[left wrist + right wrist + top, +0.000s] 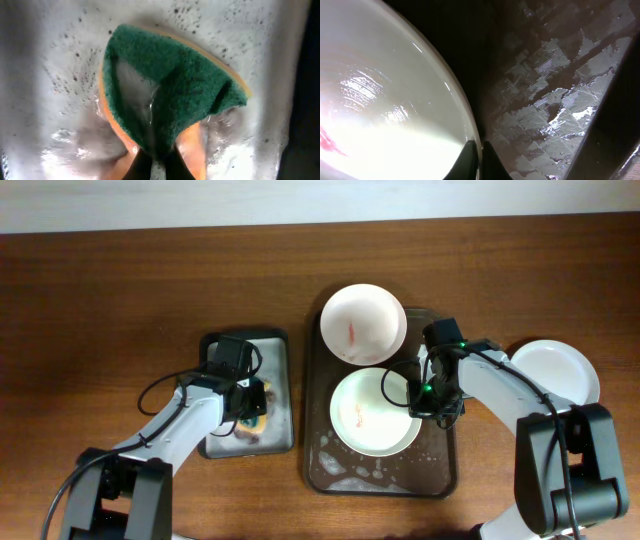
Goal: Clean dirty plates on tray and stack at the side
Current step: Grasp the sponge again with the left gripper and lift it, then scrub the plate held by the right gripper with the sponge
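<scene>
The middle plate has a red smear on it. My left gripper needs to wipe the sponge over the middle plate (395, 100), bring the sponge back above the small tray's grey bottom and then release it to drop in.
Two white plates with red smears lie on the dark brown tray (440, 470): one (362, 323) at its far end, one (372, 412) in the middle. A third white plate (562, 370) rests on the table at the right. My right gripper (425, 402) is shut on the right rim of the middle plate (395, 100); its fingers (480, 152) pinch the rim. My left gripper (247, 410) is shut on the green and yellow sponge (170, 85) over the small grey-bottomed tray (50, 50).
Soap suds (345, 470) lie at the near end of the brown tray, whose wet floor (555, 100) shows in the right wrist view. The small black tray (285, 390) stands left of the brown tray. Bare wooden table (120, 290) surrounds them.
</scene>
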